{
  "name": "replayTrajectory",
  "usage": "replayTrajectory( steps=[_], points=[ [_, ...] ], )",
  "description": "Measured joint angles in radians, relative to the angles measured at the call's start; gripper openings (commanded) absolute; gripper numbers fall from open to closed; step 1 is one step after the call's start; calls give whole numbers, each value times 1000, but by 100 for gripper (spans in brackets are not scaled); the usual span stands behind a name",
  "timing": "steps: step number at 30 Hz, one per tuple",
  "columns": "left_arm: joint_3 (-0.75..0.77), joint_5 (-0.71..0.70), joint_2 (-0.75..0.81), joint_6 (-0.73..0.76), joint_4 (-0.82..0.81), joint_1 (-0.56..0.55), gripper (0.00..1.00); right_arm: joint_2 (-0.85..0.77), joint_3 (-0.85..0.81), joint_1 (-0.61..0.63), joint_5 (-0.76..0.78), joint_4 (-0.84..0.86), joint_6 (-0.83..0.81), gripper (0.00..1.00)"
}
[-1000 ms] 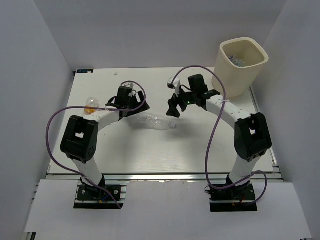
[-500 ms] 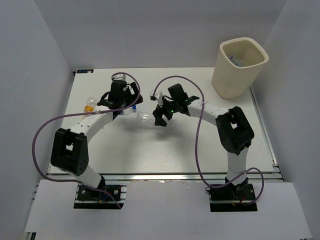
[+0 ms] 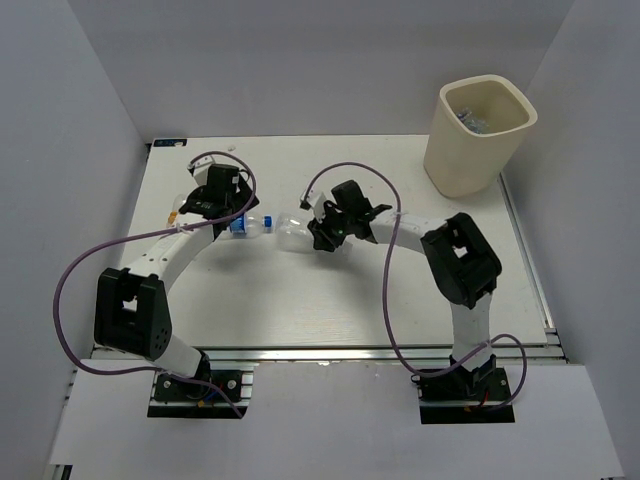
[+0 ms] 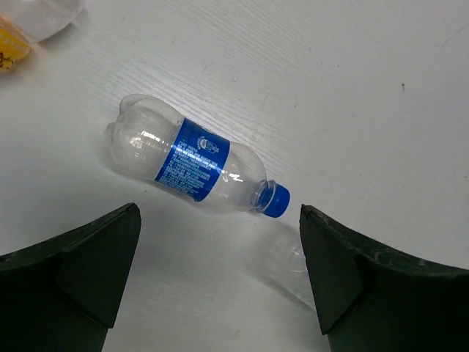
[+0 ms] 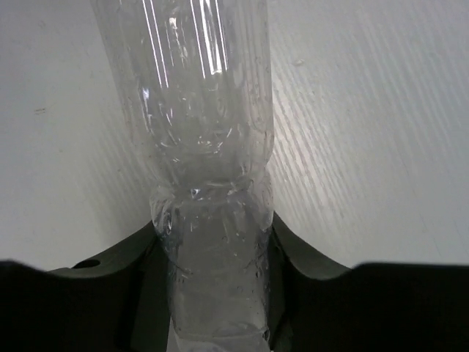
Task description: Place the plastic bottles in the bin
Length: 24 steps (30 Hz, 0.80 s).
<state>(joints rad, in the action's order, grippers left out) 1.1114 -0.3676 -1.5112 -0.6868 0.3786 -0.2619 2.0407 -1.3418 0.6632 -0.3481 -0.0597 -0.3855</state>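
Observation:
The bottle lies at an angle below my left gripper's open, empty fingers. My left gripper should turn and lower onto the bottle's blue label [image 3: 238, 226] [image 4: 193, 160] next, with one finger on each side.
A clear unlabelled plastic bottle [image 3: 293, 231] lies mid-table, and my right gripper [image 3: 321, 233] is shut on its body; in the right wrist view the bottle [image 5: 206, 139] is squeezed between both jaws of the gripper [image 5: 212, 282]. A second bottle with a blue label and blue cap [image 3: 246, 225] lies just left of it. My left gripper [image 3: 221, 208] hovers open above that bottle [image 4: 192, 164], which lies just beyond the gripper [image 4: 220, 253] with nothing between the jaws. The cream bin [image 3: 481, 137] stands at the far right corner.
A third bottle with an orange label [image 4: 13, 40] lies left of the blue-labelled one, mostly hidden under the left arm in the top view. The bin holds some items [image 3: 468, 118]. Purple cables loop over both arms. White walls enclose the table.
My right gripper moved left down to the clear bottle and shut on it. The left arm swung left, uncovering the blue-labelled bottle, and stayed open.

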Motion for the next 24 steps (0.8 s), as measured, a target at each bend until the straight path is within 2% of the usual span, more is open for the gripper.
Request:
replayTrajectory(
  steps=[4, 8, 12, 15, 21, 24],
  points=[
    [-14, -13, 0, -30, 14, 0, 98, -142, 99, -4, 70, 41, 28, 27],
    [-33, -21, 0, -63, 22, 0, 98, -285, 93, -68, 123, 65, 63, 27],
    [-63, -30, 0, -103, 15, 0, 98, -348, -56, -241, 172, 66, 122, 28],
    [-90, -35, -2, -128, 10, 0, 98, -349, -206, -392, 272, 96, 155, 31],
    [-92, -42, -24, -169, -5, 0, 98, -232, -535, -588, 426, 109, 198, 44],
    [-92, -41, -45, -185, -14, 0, 98, -126, -678, -639, 451, 103, 216, 73]
  ],
)
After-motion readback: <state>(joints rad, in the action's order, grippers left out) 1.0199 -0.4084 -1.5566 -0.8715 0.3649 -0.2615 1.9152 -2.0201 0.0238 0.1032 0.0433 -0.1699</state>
